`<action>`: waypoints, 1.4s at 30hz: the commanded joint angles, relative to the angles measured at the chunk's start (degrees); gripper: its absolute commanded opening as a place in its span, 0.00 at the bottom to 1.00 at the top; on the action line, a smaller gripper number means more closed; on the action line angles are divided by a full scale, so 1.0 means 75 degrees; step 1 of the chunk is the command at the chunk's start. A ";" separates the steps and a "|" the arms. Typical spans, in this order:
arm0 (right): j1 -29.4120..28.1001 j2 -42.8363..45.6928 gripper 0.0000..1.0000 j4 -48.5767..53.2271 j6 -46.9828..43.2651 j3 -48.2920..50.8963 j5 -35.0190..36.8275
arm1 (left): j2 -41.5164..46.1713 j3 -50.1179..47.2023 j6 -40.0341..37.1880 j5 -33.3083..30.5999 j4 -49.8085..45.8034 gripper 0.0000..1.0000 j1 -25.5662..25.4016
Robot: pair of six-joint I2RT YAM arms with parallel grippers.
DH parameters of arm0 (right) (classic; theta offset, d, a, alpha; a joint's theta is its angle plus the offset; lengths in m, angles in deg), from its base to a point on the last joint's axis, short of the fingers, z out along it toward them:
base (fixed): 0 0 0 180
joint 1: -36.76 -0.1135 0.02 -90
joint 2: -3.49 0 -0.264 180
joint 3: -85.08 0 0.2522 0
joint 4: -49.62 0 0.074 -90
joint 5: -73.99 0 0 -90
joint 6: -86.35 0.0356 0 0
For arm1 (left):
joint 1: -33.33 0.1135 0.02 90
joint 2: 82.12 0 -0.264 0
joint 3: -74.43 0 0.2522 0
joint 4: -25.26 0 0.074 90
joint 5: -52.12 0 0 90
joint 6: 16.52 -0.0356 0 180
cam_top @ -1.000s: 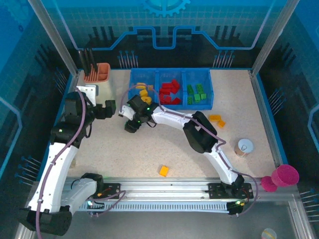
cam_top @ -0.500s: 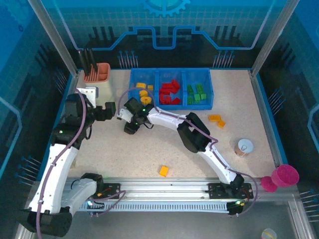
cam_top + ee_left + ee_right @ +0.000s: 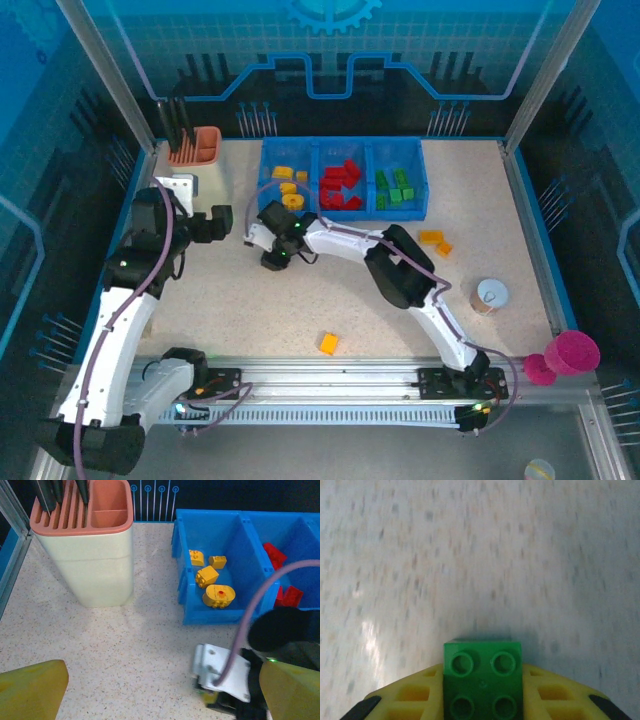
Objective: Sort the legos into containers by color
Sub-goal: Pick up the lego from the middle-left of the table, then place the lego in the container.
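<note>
The right gripper rises next, travels outward past the red legos and comes down over the green legos' container (image 3: 396, 174) to release, as that lies outward of it.
A green lego (image 3: 482, 672) sits studs-up between the yellow fingers of my right gripper (image 3: 482, 700), which is shut on it just above the speckled table. In the top view the right gripper (image 3: 272, 258) hangs in front of the blue tray (image 3: 340, 141). The tray's containers hold yellow legos (image 3: 288, 185) on the left, red legos (image 3: 340, 185) in the middle and green legos (image 3: 393, 188) on the right. Left of that, my left gripper (image 3: 225, 215) stands open with nothing in it, its fingers (image 3: 30, 690) wide apart. Loose orange legos (image 3: 434, 240) and one more (image 3: 328, 343) lie on the table.
A tall beige holder with an orange slotted top holding knives (image 3: 190, 165) stands at the back left, close to the left arm. A small tin can (image 3: 490, 296) sits at the right. A pink cup (image 3: 570, 352) stands beyond the table's right front corner.
The right gripper has closed on the green lego and shifted slightly right and toward the front. The left arm has stayed put.
</note>
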 commanded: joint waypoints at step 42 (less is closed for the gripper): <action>0.5529 -0.1161 0.23 0.1368 0.1469 -0.3177 0.0470 | -0.0480 -0.1534 0.2645 0.0915 -0.1013 0.99 -0.3192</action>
